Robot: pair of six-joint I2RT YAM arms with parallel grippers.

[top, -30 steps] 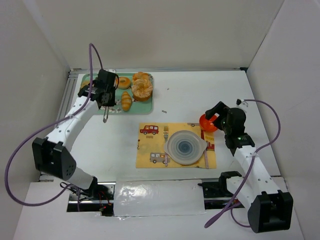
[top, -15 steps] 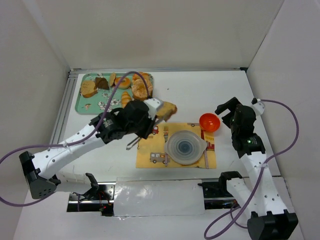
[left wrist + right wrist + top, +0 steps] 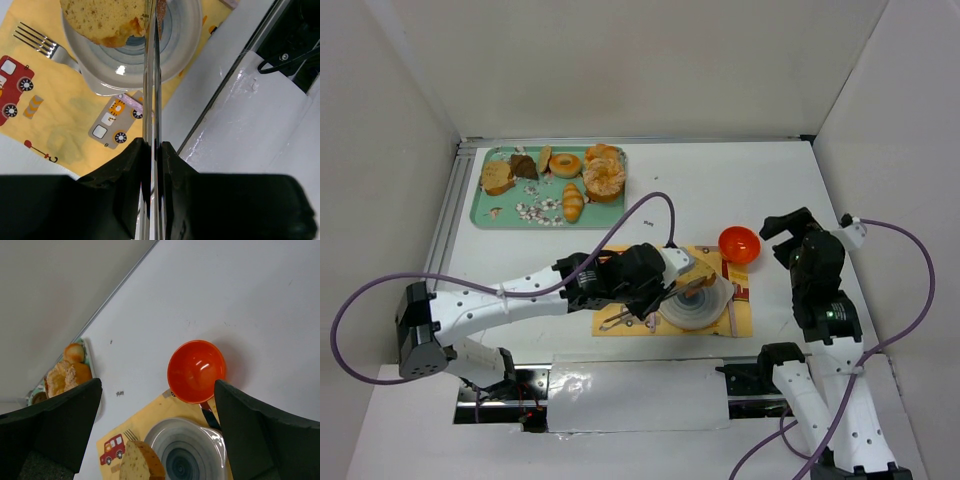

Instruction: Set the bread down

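The bread [image 3: 700, 270] hangs over the plate's side by the fork, so the robot's left gripper will next bring it down toward the middle of the plate, then open on the tongs [image 3: 152, 75].
My left gripper [image 3: 645, 287] is shut on a pair of metal tongs [image 3: 152, 75], seen edge-on between its fingers [image 3: 155, 147]. The tongs pinch the bread [image 3: 700, 270], a tan slice with brown crust. It hangs tilted over the far part of the round grey plate [image 3: 705, 308]. The bread [image 3: 102, 20] also shows over the plate [image 3: 180, 40] in the left wrist view, and low in the right wrist view [image 3: 137, 462]. I cannot tell whether it touches the plate. My right gripper [image 3: 790, 228] is open and empty, its fingers spread wide [image 3: 157, 385] above the table.
The plate sits on a yellow placemat [image 3: 620, 300] with a fork [image 3: 35, 40]. An orange bowl [image 3: 738, 243] stands at the mat's far right corner, also in the right wrist view [image 3: 196, 371]. A green tray [image 3: 476, 200] of pastries lies far left.
My left arm carried the bread in the tongs from the tray across the table to over the plate. My right arm pulled back from the orange bowl, towards the right.
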